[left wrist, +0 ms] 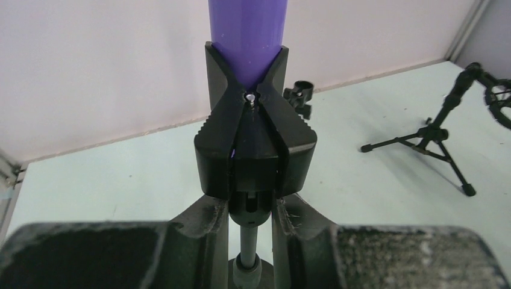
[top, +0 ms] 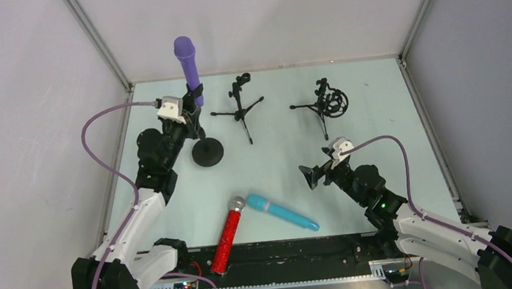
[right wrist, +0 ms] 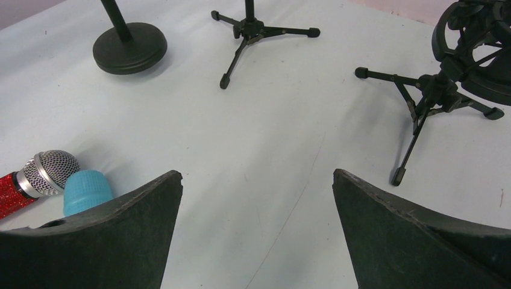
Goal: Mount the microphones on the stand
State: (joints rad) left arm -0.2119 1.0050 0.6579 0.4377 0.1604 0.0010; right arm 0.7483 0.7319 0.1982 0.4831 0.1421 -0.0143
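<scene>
The purple microphone is in the stand's clip, so my left gripper will next shift the stand left in the top view while turning it.
The purple microphone stands upright in the black clip of the round-base stand at the back left; it also shows in the left wrist view. My left gripper is closed on the stand's neck joint just below the clip. The glittery red microphone with its silver mesh head and the teal-blue microphone lie on the table near the front, heads touching. My right gripper is open and empty, to the right of them.
A small black tripod stand with an empty clip stands at the back centre. A tripod stand with a round shock mount stands at the back right. White walls enclose the table on three sides.
</scene>
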